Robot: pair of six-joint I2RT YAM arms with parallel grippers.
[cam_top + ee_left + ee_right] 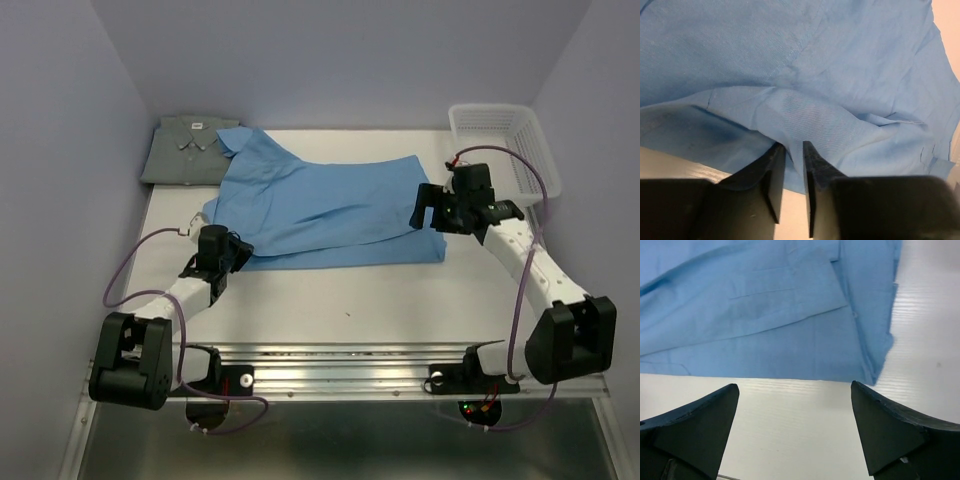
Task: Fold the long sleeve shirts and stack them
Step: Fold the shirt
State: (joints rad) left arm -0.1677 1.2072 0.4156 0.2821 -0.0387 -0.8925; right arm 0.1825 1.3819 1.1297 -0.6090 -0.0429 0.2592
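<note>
I will lower my right gripper to that end of the blue shirt's upper layer next, because the blue shirt has the end of its upper layer [416,229] [836,299] short of the layer beneath.
The light sky-blue shirt [320,205] lies partly folded across the middle of the table, a sleeve toward the back left. The grey shirt [188,148] lies folded at the back left corner, white neck label up, with a blue sleeve overlapping its right edge. My left gripper [238,252] is at the blue shirt's near left edge, and in the left wrist view it [794,155] is shut on a raised fold of the blue shirt [805,115]. My right gripper [427,206] is at the shirt's right edge. In the right wrist view it [795,405] is open and empty over bare table, just short of the shirt's hem [765,340].
A white mesh basket [505,140] stands at the back right, close behind the right arm. Lilac walls close in the table on the left, back and right. A metal rail [350,360] runs along the near edge between the arm bases.
</note>
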